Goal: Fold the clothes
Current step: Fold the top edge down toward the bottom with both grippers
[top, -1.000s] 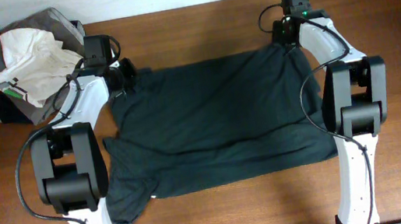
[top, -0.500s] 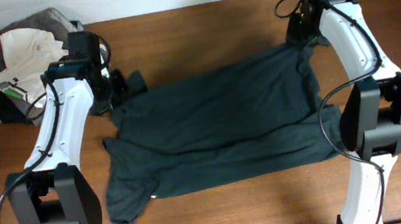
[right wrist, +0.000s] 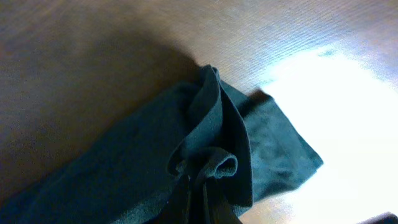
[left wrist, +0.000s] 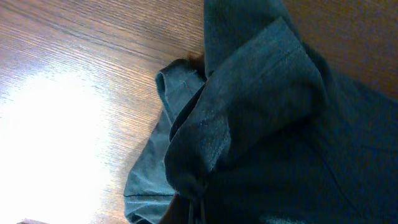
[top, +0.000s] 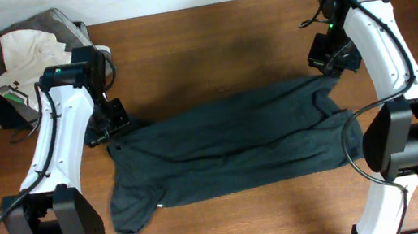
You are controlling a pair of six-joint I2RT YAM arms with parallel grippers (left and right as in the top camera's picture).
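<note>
I need to move my left gripper back and down next with the pinched corner, onto the shirt's near part, and release it. The corner still hangs above the table.
A dark green T-shirt (top: 229, 143) lies across the middle of the wooden table, its far edge lifted and drawn toward the front. My left gripper (top: 115, 130) is shut on the shirt's far left corner; the left wrist view shows the cloth (left wrist: 249, 99) bunched between the fingers (left wrist: 196, 208). My right gripper (top: 326, 66) is shut on the far right corner; the right wrist view shows the cloth (right wrist: 205, 143) pinched in the jaws (right wrist: 202, 186). Both corners hang a little above the table.
A pile of other clothes (top: 19, 74), grey and white, sits at the far left corner of the table (top: 206, 35). The table's back edge runs along a white wall.
Both grippers have moved from the far edge toward the front, pulling the shirt's far edge with them. The shirt's visible area has narrowed front to back.
</note>
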